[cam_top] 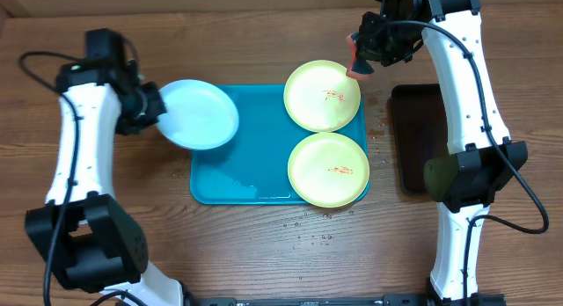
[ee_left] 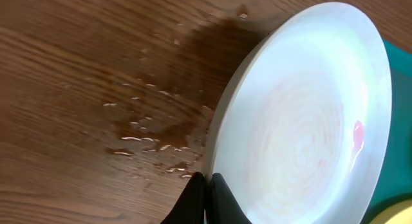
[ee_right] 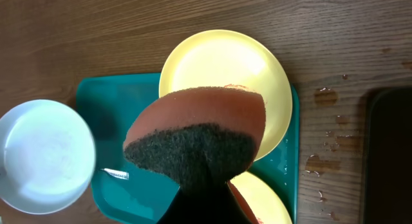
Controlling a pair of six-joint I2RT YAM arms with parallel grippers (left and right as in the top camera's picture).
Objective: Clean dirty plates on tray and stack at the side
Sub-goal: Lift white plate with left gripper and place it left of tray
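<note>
I will next carry the overhanging plate to the left in the overhead view with my left gripper, lower it and release it, because open wood [cam_top: 152, 156] [ee_left: 77, 153] beside the tray is below the gripper.
The turquoise tray [cam_top: 229, 174] lies mid-table and holds two yellow-green plates, a far one [cam_top: 322, 95] and a near one [cam_top: 328, 169], each with red-orange smears. My left gripper [cam_top: 151, 106] is shut on the rim of the pale blue-white plate [cam_top: 201, 113], held tilted over the tray's left edge; in the left wrist view the plate [ee_left: 302, 121] shows a faint pink smear and my fingers [ee_left: 206, 185] pinch its rim. My right gripper [cam_top: 369, 44] is shut on the red-and-grey sponge [ee_right: 199, 130], held above the far plate [ee_right: 225, 60].
A glossy black tray [cam_top: 420, 139] lies at the right beside the right arm. Water drops and wet patches spot the wood near the turquoise tray's right and front edges, and under the blue-white plate [ee_left: 154, 121].
</note>
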